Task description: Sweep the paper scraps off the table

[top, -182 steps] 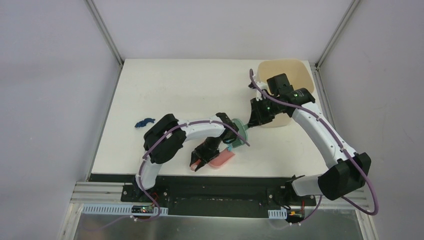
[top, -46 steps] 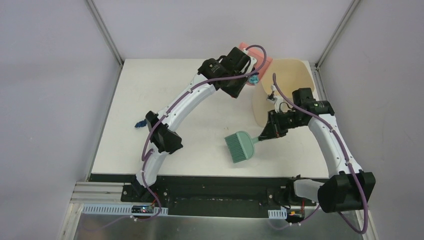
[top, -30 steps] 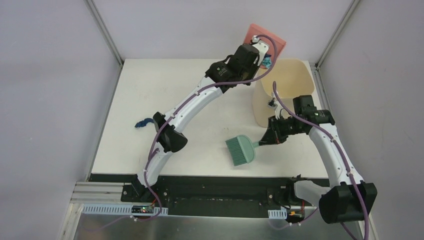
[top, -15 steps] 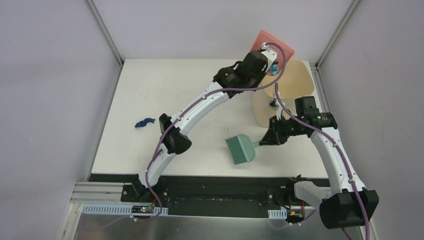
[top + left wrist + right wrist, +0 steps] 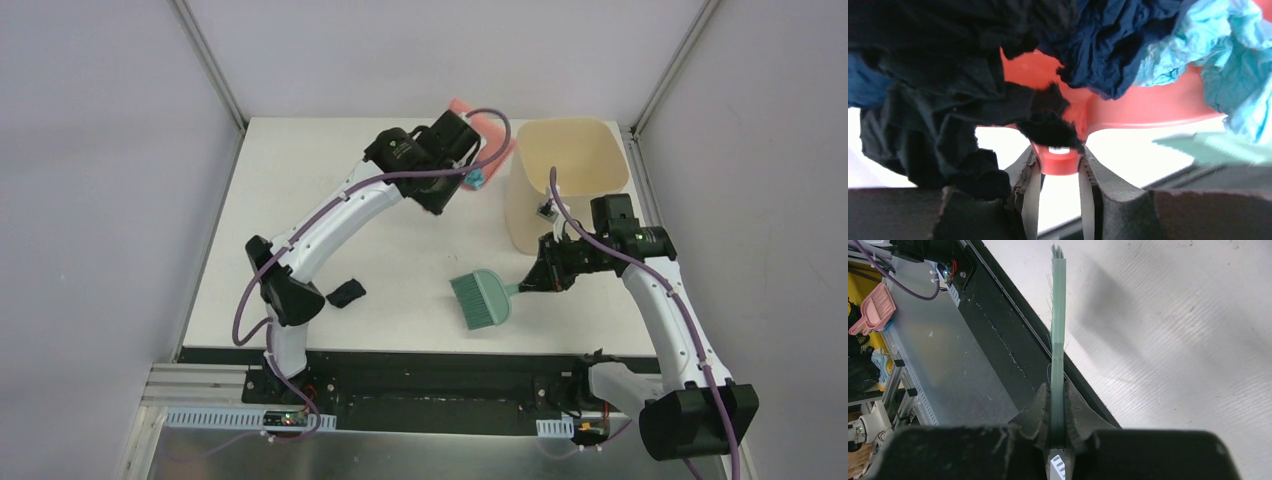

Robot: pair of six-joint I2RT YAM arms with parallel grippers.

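Note:
My left gripper will next move back from the bin and lower the pink dustpan onto the white table (image 5: 418, 272) beside the teal brush.
My left gripper (image 5: 460, 162) is shut on the handle of the pink dustpan (image 5: 487, 127), held tilted in the air just left of the beige bin (image 5: 565, 180). In the left wrist view the jaws (image 5: 1058, 170) clamp the handle. The pan (image 5: 1148, 107) holds paper scraps: black (image 5: 938, 100), dark blue (image 5: 1113, 45) and light teal (image 5: 1218, 60). A teal scrap (image 5: 475, 180) shows at the pan's edge. My right gripper (image 5: 530, 283) is shut on the teal brush (image 5: 482, 298), also seen edge-on in the right wrist view (image 5: 1058, 330), over the white table (image 5: 330, 180).
The bin stands at the table's back right corner. A small dark shape (image 5: 347, 293) shows near the left arm's elbow; I cannot tell what it is. The table's near edge and black base rail (image 5: 1013, 355) lie below the brush.
My left arm has swung the dustpan back left and down from above the bin rim; scraps are still in the pan. The right arm and brush have moved a little towards the table's near edge.

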